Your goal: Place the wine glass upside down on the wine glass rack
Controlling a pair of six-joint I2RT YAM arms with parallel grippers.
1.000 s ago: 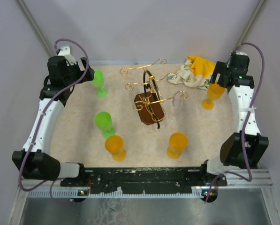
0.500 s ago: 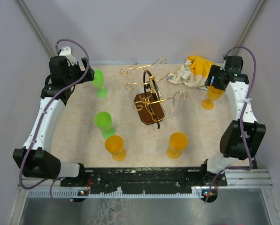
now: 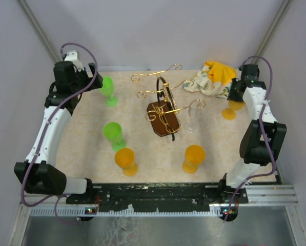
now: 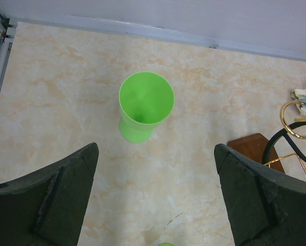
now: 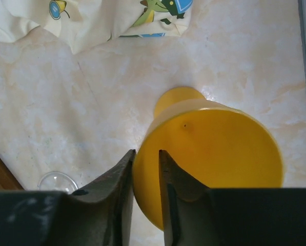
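The wine glass's rim is pinched. My left gripper needs to tilt toward the rack (image 3: 163, 100) next and close on the wine glass's stem to the gripper's right in the top view.
An orange-yellow wine glass (image 3: 228, 110) stands upright at the table's back right. My right gripper (image 3: 239, 93) is over it. In the right wrist view the right gripper (image 5: 146, 152) is shut on the wine glass (image 5: 219, 148), with one finger inside the bowl and one outside, pinching the rim wall. The wine glass rack (image 3: 163, 100), gold wire on a dark wooden base, stands mid-table. A clear glass (image 3: 194, 118) is at its right arm. My left gripper (image 3: 93, 78) hovers open at the back left, and in its wrist view the left gripper (image 4: 155, 147) is above a green glass (image 4: 145, 102).
A crumpled patterned cloth (image 3: 211, 79) lies behind the held glass. A green glass (image 3: 113, 132) and two orange ones (image 3: 126, 160) (image 3: 194, 156) stand near the front. A gold curl (image 4: 296, 115) and the wooden base (image 4: 252, 148) of the rack show right of the left fingers.
The right jaws have nearly closed from wide apart around the orange glass's rim, and the right arm has lowered onto the glass. The left arm has not moved.
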